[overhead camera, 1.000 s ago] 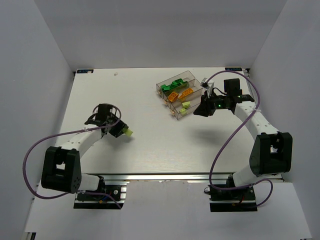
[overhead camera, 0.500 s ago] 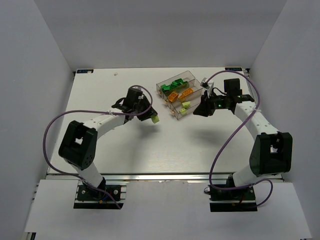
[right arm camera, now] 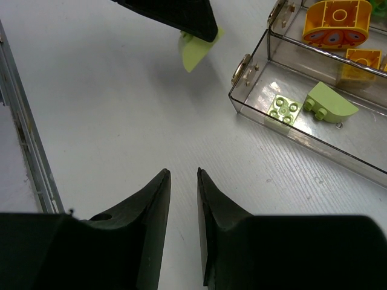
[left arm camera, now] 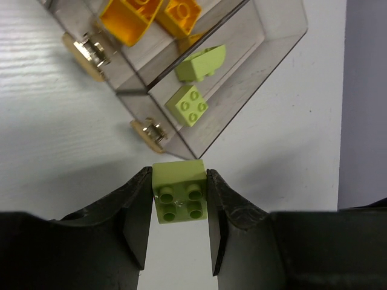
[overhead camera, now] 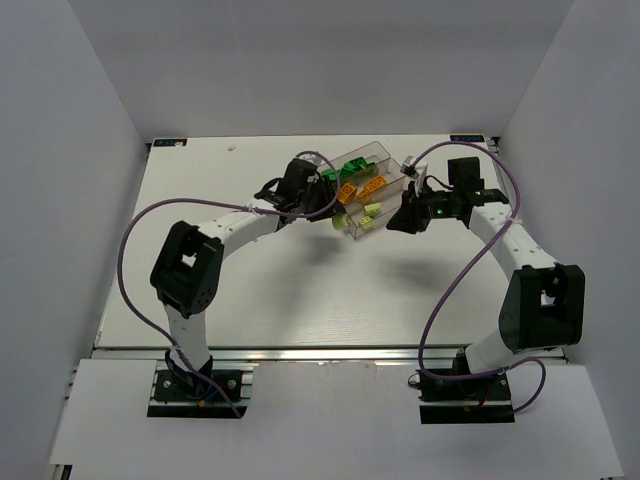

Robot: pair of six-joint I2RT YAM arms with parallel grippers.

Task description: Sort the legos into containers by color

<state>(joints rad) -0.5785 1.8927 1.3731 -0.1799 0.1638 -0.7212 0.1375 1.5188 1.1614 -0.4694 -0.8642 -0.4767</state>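
Observation:
The robot will move its left gripper to the right in the top view, over the latch end of the nearest trough, because matching pale yellow-green legos are in that trough.
My left gripper (left arm camera: 179,181) is shut on a pale yellow-green lego (left arm camera: 179,193), held just off the near end of the clear three-trough tray (left arm camera: 266,57). The nearest trough holds two pale yellow-green legos (left arm camera: 187,105), and the middle one holds orange legos (left arm camera: 130,15). In the top view the left gripper (overhead camera: 335,215) is at the tray's near-left corner (overhead camera: 350,230); green legos (overhead camera: 350,168) lie in the far trough. My right gripper (right arm camera: 183,172) is empty, its jaws slightly apart, over bare table beside the tray (right arm camera: 254,84). In the top view it (overhead camera: 397,225) sits right of the tray.
Brass latches (left arm camera: 151,133) stick out from the tray's near end. The left gripper's fingers (right arm camera: 175,15) and its lego (right arm camera: 195,51) show in the right wrist view. A metal rail (right arm camera: 24,139) runs along the table edge. White walls enclose the table.
My left arm has swung right and away across the table, carrying the pale yellow-green lego from the left side to the tray's near end. The right arm has not moved.

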